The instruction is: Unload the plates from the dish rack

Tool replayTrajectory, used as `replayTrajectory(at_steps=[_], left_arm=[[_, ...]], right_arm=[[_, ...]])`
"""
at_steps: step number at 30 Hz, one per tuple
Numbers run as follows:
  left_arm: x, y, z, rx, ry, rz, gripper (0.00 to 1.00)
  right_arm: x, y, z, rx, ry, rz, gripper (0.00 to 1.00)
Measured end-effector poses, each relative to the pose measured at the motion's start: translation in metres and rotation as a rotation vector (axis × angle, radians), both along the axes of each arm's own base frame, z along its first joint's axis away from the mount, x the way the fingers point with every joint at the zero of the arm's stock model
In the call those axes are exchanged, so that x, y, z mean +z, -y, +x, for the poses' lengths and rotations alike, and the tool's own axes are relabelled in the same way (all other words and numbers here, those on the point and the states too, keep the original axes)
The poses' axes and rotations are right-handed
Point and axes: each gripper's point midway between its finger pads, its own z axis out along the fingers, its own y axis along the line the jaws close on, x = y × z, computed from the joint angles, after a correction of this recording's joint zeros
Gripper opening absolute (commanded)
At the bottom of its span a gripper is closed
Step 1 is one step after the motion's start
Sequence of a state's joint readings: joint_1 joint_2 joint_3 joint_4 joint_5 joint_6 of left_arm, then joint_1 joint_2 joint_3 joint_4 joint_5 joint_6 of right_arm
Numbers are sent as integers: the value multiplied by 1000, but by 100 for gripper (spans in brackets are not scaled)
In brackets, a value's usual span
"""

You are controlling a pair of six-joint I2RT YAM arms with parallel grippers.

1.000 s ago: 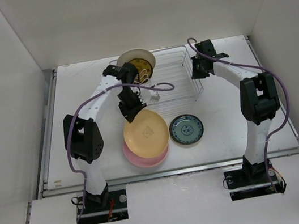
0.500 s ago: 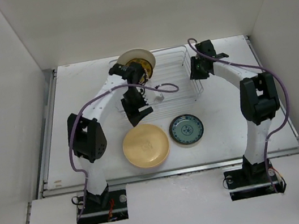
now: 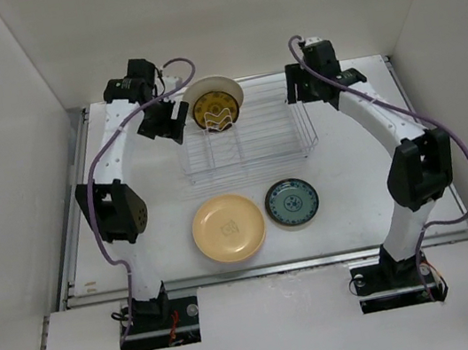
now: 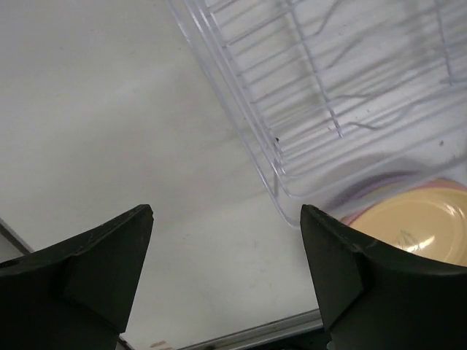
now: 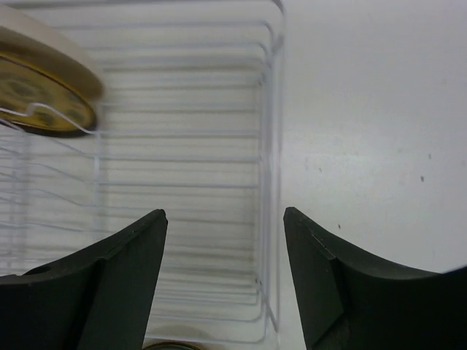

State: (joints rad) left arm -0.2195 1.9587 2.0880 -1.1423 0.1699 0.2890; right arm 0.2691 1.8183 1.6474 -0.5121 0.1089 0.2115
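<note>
My right gripper is about to move across the rack (image 3: 249,132) to the amber-brown plate (image 3: 212,110), and I will turn its fingers onto the plate's nearest side rim.
The wire dish rack (image 3: 249,132) stands at the back middle. At its left end a cream plate (image 3: 221,85) and an amber-brown patterned plate (image 3: 212,110) stand upright. A yellow plate (image 3: 228,227) and a teal patterned plate (image 3: 292,203) lie flat in front of the rack. My left gripper (image 3: 173,124) hangs open and empty beside the rack's left end. In the left wrist view the rack corner (image 4: 292,153) and the yellow plate (image 4: 419,230) show past its fingers. My right gripper (image 3: 297,97) is open over the rack's right end, whose rim (image 5: 268,175) runs between its fingers.
White walls close in the table on the left, back and right. A metal rail (image 3: 268,268) runs along the table's near edge. In the right wrist view the cream plate (image 5: 44,47) and amber-brown plate (image 5: 36,98) sit at the rack's far end.
My left gripper let go of the yellow plate onto the pink one, opened, and swung up and back to the rack's left end. My right gripper opened and lifted at the right end.
</note>
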Motion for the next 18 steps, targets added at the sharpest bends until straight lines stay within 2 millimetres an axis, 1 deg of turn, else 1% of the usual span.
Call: replayTrajectory(at_steps=[2,4,5,8,9,10,12,13,14,16,17,18], left_arm=[[-14,-6,13,77,-16,14,75],[-34,-6,25,127,-47,24,68],[-46,-5,31,148,-63,29,63],[-84,-3,40,187,-134,42,57],[-97,-3,40,196,-161,47,52],[-108,-3,40,205,-187,51,48],[-124,-3,39,219,-227,53,38],[-130,-1,39,225,-244,40,26],[-130,3,38,227,-253,20,19],[-129,6,39,233,-247,20,9],[-128,7,41,251,-243,6,0],[-128,9,44,274,-241,-15,0]], right_arm=[[29,-21,6,69,80,-11,71],[49,-55,9,183,131,-7,67],[58,-74,11,248,155,1,67],[69,-131,20,412,201,29,63],[67,-148,23,458,210,35,62],[61,-164,26,497,206,40,61],[43,-187,34,546,195,46,58],[32,-194,37,561,178,50,58],[20,-199,41,570,162,54,55],[-1,-205,50,573,138,56,54],[-11,-206,53,572,124,57,54],[-20,-207,55,568,111,58,54]])
